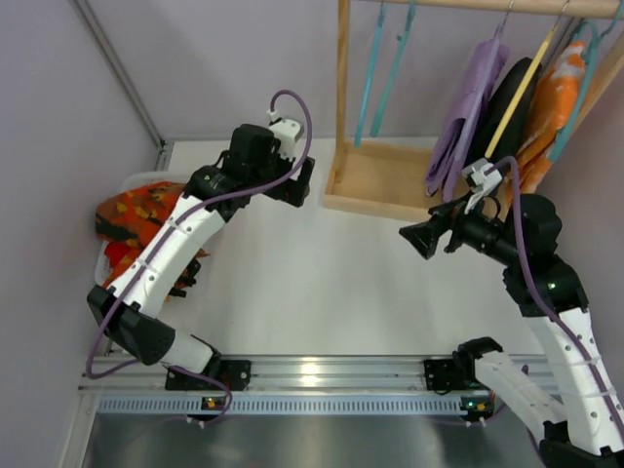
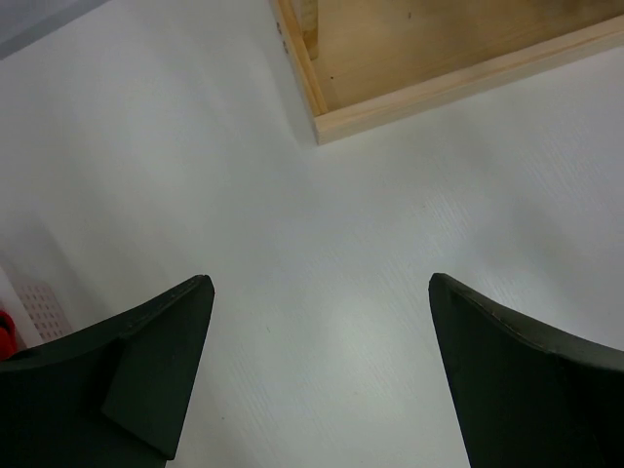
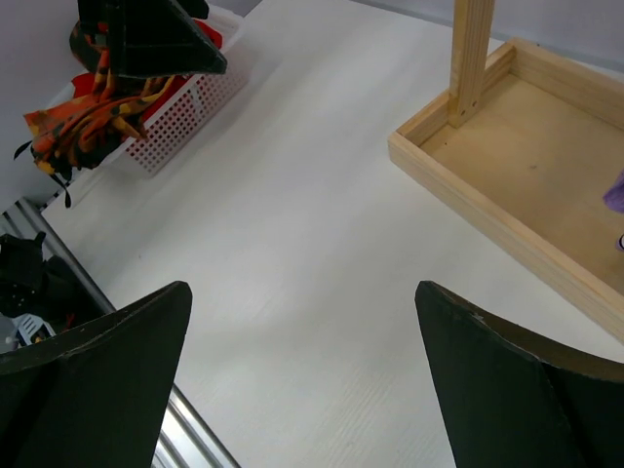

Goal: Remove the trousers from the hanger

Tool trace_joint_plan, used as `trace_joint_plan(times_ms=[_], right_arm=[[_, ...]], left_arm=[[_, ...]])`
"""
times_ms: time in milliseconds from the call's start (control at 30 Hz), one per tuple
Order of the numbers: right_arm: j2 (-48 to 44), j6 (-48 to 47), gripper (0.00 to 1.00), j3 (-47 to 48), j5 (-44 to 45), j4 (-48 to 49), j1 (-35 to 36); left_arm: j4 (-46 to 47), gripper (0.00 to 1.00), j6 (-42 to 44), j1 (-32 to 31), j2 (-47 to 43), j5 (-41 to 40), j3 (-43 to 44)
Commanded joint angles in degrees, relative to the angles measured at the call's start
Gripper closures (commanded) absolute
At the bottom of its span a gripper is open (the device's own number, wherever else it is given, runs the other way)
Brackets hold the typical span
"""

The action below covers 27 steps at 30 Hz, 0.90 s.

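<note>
My right gripper should next go up and outward and tilt up to close on the lavender hanger's near arm [image 1: 492,55] below the hanger's hook, because the trousers [image 1: 468,107] hang on that hanger and leave that arm bare to grip.
The lavender trousers [image 1: 468,107] hang folded over the lavender hanger [image 1: 500,34], whose silver hook sits on the wooden rail at the top right. A sliver of their lower edge shows in the right wrist view [image 3: 614,193]. My left gripper [image 1: 297,180] is open and empty over the table, just left of the rack's wooden base; its wrist view [image 2: 320,288] shows only bare table between the jaws. My right gripper [image 1: 419,239] is open and empty, raised well above the table and in front of the rack, in front and left of the trousers; its own view [image 3: 302,288] also shows bare table.
The wooden rack base [image 1: 380,180] and post [image 1: 343,78] stand at the back. Two teal hangers [image 1: 375,68] hang empty. A black garment [image 1: 512,97], a yellow hanger [image 1: 526,83] and an orange garment [image 1: 561,88] hang right of the trousers. A white basket [image 3: 185,107] with orange clothing [image 1: 136,219] sits at the left.
</note>
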Motion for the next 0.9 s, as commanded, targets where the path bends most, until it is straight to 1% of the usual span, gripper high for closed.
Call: trace_joint_plan(times_ms=[0,33,100,133,167,200,267,333,367,400,500,567,600,667,733,767,867], right_arm=[[-0.6,1.7,0.01,4.3,-0.8,-0.3,-0.9],[0.1,3.5,0.01,5.4,-0.8,0.1,-1.0],[1.1,5.2,0.01,9.6,-0.8,1.0,-1.4],[2.5,6.0,0.01,11.3,-0.4,1.3,-1.4],[3.5,7.0,0.01,14.8,0.2,1.6,-1.7],[4.4,7.4,0.01,16.6,1.3,1.7,-1.8],[7.6,8.2,0.01,22.1,3.1,1.7,-1.8],[10.7,10.3,0.00,25.7,7.7,1.1,-1.8],[11.7,11.1,0.01,29.0,9.3,0.9,-1.8],[12.6,11.9,0.01,30.6,12.6,0.9,-1.8],[16.6,14.4,0.01,37.1,16.3,0.9,-1.8],[20.0,15.4,0.01,41.7,17.8,0.4,-1.9],[21.2,15.5,0.01,43.2,19.1,0.0,-1.9],[24.7,16.2,0.01,47.0,20.0,-1.1,-2.5],[27.7,17.8,0.00,49.3,20.1,-1.8,-3.5],[28.8,18.4,0.01,51.4,20.3,-2.3,-4.6],[32.0,20.0,0.00,54.7,21.3,-3.2,-6.9]], left_arm=[[1.3,0.02,-1.0,0.6,-1.4,-0.4,4.5],[1.3,0.02,-1.5,1.7,-1.6,0.5,5.0],[1.3,0.02,-4.1,4.0,-2.4,6.2,6.2],[1.4,0.02,-5.2,7.3,-2.8,8.7,6.2],[1.4,0.02,-7.3,9.0,-3.6,12.6,6.3],[1.4,0.02,-7.8,10.4,-3.8,12.9,6.6],[1.4,0.02,-8.4,11.9,-5.4,11.7,6.6],[1.4,0.02,-9.0,11.9,-6.8,9.3,6.1],[1.5,0.02,-9.8,11.9,-8.2,7.7,5.8],[1.4,0.02,-9.8,11.9,-8.8,4.8,5.3],[2.4,0.02,-9.7,12.2,-12.4,1.5,3.4],[2.7,0.02,-10.3,13.4,-15.0,1.3,2.7],[2.7,0.02,-11.0,14.5,-15.7,-0.4,1.8],[2.8,0.02,-14.1,16.1,-18.3,-0.3,0.7],[2.7,0.02,-15.4,17.8,-20.1,1.9,-1.3],[2.7,0.02,-16.4,18.3,-22.5,2.7,-3.0],[2.7,0.02,-18.3,19.7,-25.9,3.5,-4.4]])
